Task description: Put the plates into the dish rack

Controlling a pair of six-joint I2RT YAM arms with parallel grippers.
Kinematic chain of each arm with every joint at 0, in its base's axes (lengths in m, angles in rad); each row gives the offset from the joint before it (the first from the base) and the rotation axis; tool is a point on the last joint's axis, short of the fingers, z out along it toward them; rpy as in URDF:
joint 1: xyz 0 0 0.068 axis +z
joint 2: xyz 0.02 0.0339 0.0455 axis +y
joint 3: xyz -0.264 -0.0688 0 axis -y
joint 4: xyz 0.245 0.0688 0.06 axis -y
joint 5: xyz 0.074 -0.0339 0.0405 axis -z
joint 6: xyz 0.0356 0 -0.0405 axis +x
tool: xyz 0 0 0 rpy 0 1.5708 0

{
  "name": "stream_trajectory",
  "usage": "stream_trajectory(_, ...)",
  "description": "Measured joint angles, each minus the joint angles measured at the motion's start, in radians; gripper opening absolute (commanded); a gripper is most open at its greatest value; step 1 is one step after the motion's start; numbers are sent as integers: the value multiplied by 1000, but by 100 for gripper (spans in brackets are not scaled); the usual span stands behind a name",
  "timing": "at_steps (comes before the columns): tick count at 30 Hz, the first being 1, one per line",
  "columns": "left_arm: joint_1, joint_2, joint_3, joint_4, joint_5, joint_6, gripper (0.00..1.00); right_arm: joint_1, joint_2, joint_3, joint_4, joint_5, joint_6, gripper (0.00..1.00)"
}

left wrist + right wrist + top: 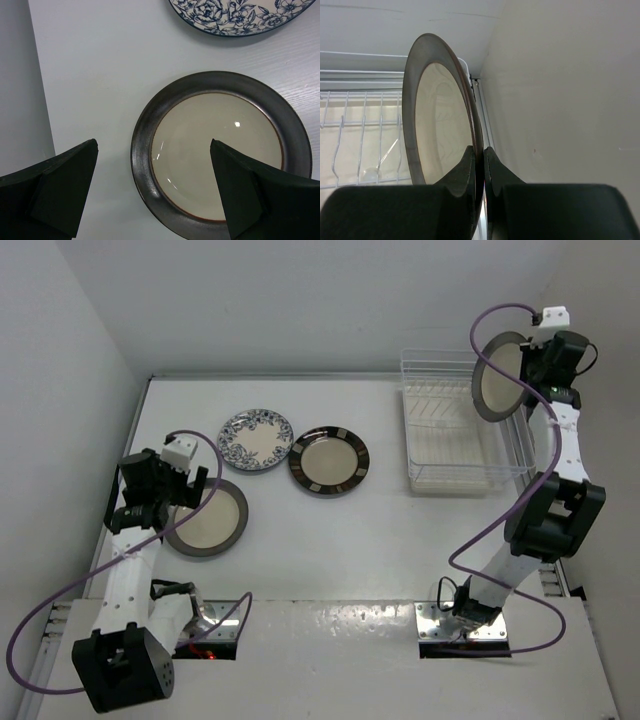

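Observation:
The rack's wires lie below and to my right gripper's left in the top view. I need to move it that way next, lower the plate between the wires and release.
My right gripper (532, 368) is shut on the rim of a cream plate with a dark rim (498, 375), held upright on edge above the right side of the white wire dish rack (450, 430). In the right wrist view the plate (437, 125) stands between my fingers over the rack wires (360, 130). My left gripper (175, 495) is open above the left edge of a second dark-rimmed plate (207, 518), which lies flat on the table (220, 150). The blue floral plate (256, 440) and the checked-rim plate (329, 460) lie flat mid-table.
The rack stands at the back right, close to the right wall (570, 100). The left wall (17, 100) runs close beside my left gripper. The floral plate's edge shows in the left wrist view (240, 17).

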Motion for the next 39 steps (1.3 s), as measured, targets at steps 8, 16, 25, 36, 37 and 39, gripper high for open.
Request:
stream_trajectory(8, 0, 1, 0, -6, 8, 0, 100, 0, 0, 12, 2, 6, 5, 0)
stream_trajectory(16, 0, 1, 0, -6, 11, 0, 100, 42, -1, -1, 26, 63, -21, 0)
stream_trajectory(25, 0, 1, 0, -6, 11, 0, 100, 100, -24, -85, 103, 130, -59, 0)
stream_trajectory(36, 0, -2, 0, -6, 11, 3, 100, 149, -55, -175, 195, 209, -65, 0)
stream_trajectory(37, 0, -2, 0, -6, 11, 3, 100, 158, -59, -187, 208, 224, -66, 0)
stream_trajectory(39, 0, -2, 0, -6, 11, 3, 100, 173, -67, -213, 231, 250, -65, 0)
